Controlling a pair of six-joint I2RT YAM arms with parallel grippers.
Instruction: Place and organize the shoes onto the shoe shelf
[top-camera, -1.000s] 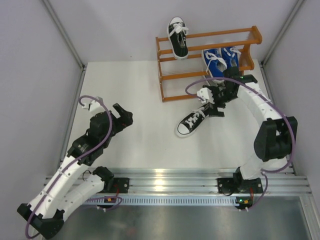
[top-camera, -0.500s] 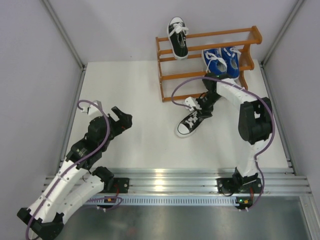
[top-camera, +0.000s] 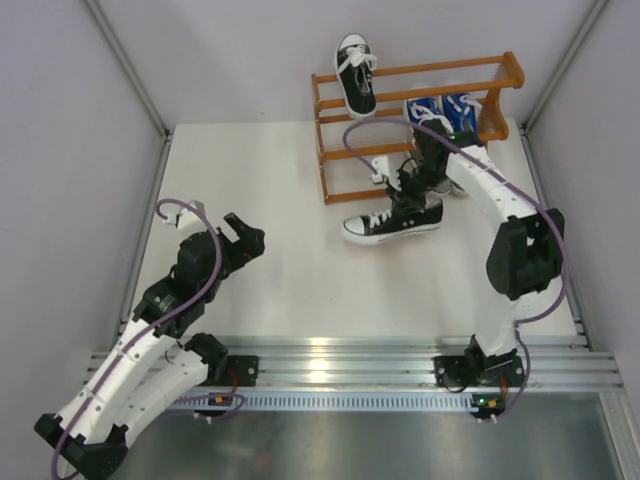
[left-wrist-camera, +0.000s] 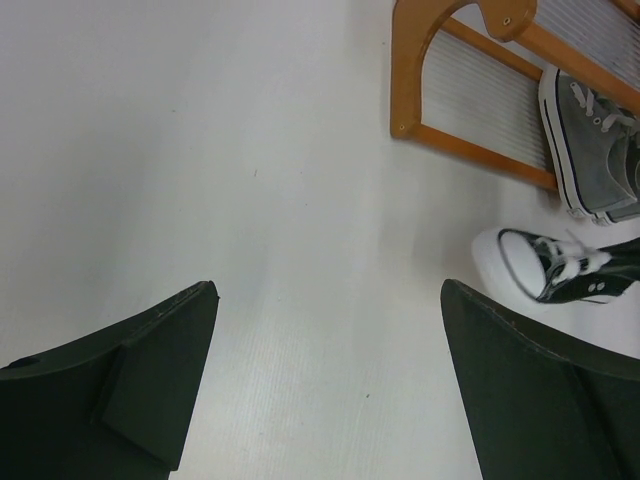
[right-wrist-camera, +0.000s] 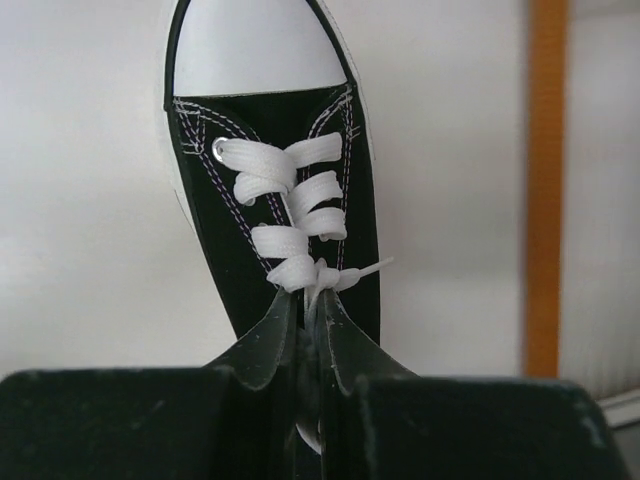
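Observation:
My right gripper should rise outward, turn the shoe's toe toward the back wall and lower the shoe onto the bare top-level rails, beside its black match.
A black shoe (top-camera: 393, 222) with white laces hangs from my right gripper in front of the shoe shelf (top-camera: 500, 68), toe pointing left. My right gripper (top-camera: 408, 192) is shut on its tongue and laces; the right wrist view shows the black shoe (right-wrist-camera: 275, 170) running away from my right gripper (right-wrist-camera: 312, 300). A second black shoe (top-camera: 356, 78) rests on the top tier. Blue shoes (top-camera: 438, 112) sit on the middle tier, partly behind my right arm. My left gripper (top-camera: 243, 235) hangs open over bare table at the left. The left wrist view shows a grey shoe (left-wrist-camera: 600, 150) by the shelf's base, the black shoe (left-wrist-camera: 560, 265), and my left gripper (left-wrist-camera: 330, 380).
The orange-brown shelf's end post (left-wrist-camera: 410, 70) stands at the back of the white table (top-camera: 260, 180). Grey walls close in the left, back and right. A metal rail (top-camera: 340, 360) with both arm bases runs along the near edge.
My right gripper dropped onto the black shoe and shut on its laces. The shoe swung round with its toe to the left and shifted nearer the shelf. The left arm barely moved.

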